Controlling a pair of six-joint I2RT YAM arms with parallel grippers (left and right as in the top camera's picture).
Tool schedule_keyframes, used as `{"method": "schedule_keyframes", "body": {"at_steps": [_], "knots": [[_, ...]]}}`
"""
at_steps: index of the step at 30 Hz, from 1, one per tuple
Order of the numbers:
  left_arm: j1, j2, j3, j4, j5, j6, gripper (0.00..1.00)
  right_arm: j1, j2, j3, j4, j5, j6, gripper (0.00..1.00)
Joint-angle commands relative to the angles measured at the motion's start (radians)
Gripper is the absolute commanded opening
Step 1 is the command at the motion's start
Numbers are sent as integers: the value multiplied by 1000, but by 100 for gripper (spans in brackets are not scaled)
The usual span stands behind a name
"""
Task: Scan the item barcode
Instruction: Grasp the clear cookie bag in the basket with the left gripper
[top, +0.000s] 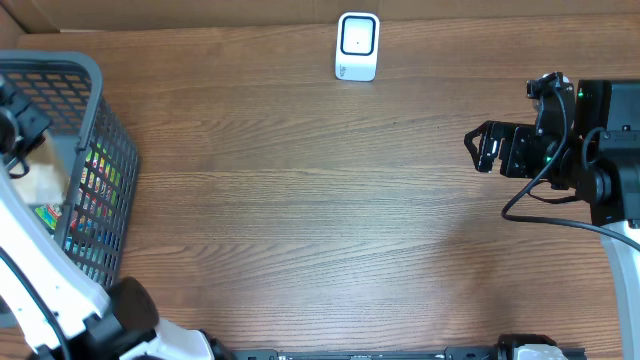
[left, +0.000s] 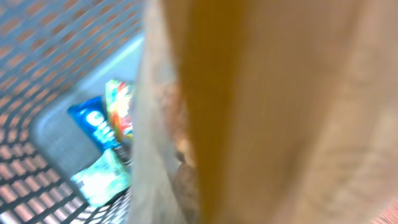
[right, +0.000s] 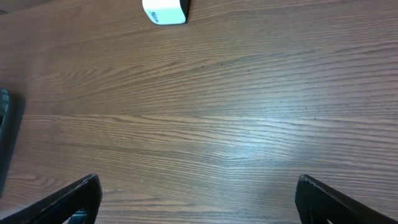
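My left gripper holds the tan packet (top: 40, 178) and next needs to lift it over the basket's mesh side, then lower it onto the tabletop between the basket and the scanner.
A tan packet (top: 40, 178) hangs inside the grey mesh basket (top: 95, 75) at the table's left edge. My left gripper (top: 20, 150) is shut on it. In the left wrist view the tan packet (left: 280, 112) is blurred and fills most of the frame, hiding the fingers; no barcode shows. The white scanner (top: 357, 46) stands at the far middle of the table and appears in the right wrist view as the scanner (right: 165, 11). My right gripper (top: 475, 148) hovers open over bare wood at the right, nothing between its fingers (right: 74, 199).
Inside the basket lie a blue packet (left: 93, 121), a colourful packet (left: 119, 106) and a pale green packet (left: 102, 177) on the basket floor (left: 56, 143). Colourful packets (top: 95, 185) show through the mesh wall. Wood tabletop (top: 300, 200) spreads between basket and right arm.
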Motion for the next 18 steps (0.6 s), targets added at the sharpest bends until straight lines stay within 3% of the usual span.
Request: {"method": "schedule_keyframes", "body": {"at_steps": [1,7,14,18], "knots": [[-94,-71,35,-5,11,29,4,-3,-2,27,2,-6,-1,100],[-322,-67,-12,-67,-6,30,4,-3,-2,27,3,-6,-1,100],[-632,-39,-313,-64,-393,-299,4,-3,-2,27,5,-6,0,100],[-737,3,-516,6,-484,-433,4,-3,-2,27,6,-6,0,100]]}}
